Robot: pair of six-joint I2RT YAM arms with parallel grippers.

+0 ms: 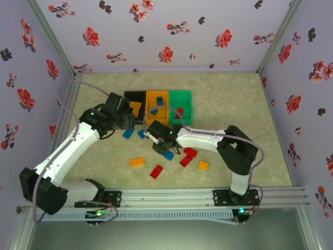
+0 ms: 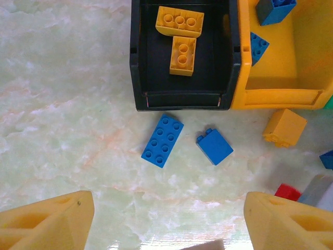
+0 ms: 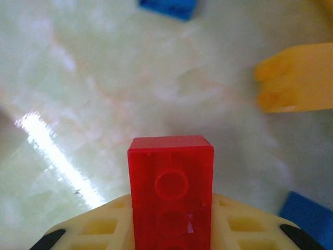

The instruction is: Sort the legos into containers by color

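Observation:
A red lego is already inside the green container, so the robot's right gripper will next lift its own red lego and carry it outward over that container to release it there.
My right gripper is shut on a red lego, which lies flat between the jaws, underside up, just above the table. In the top view that gripper hovers in front of the orange container. My left gripper is open and holds nothing; it hangs in front of the black container, which holds two yellow legos. Two blue legos lie on the table just beyond its fingers. The orange container holds blue legos. A red lego lies in the green container.
Loose legos lie in front of the containers: blue ones, red ones, an orange one and a yellow one. A yellow lego lies ahead of the right gripper. Flowered walls close in the table.

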